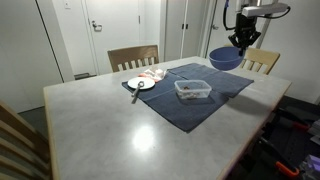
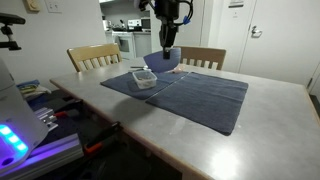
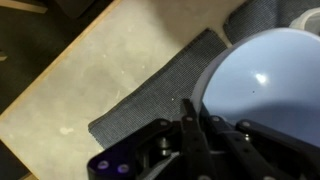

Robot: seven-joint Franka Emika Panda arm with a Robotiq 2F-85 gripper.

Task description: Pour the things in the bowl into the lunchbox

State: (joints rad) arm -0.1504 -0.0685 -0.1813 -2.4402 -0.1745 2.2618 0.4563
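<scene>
Next, my gripper moves the blue-purple bowl [image 1: 225, 58] down onto the bare cloth beside the lunchbox and releases the bowl's rim, since the bowl's inside looks empty.
My gripper [image 1: 240, 42] is shut on the rim of the blue-purple bowl [image 1: 225, 58] and holds it above the far end of the dark cloth. In the wrist view the bowl [image 3: 270, 80] fills the right side, its inside looking empty, with my fingers [image 3: 197, 125] clamped on its near rim. The clear lunchbox [image 1: 193, 89] sits on the cloth, apart from the bowl, with small things inside. In an exterior view the bowl [image 2: 168, 58] hangs just behind the lunchbox [image 2: 145, 78].
A dark grey cloth [image 1: 200, 103] covers part of the pale table [image 1: 120, 130]. A small white plate [image 1: 141, 84] with a utensil lies at the cloth's corner. Wooden chairs [image 1: 133, 56] stand at the far side, and one [image 1: 262, 60] stands behind the bowl.
</scene>
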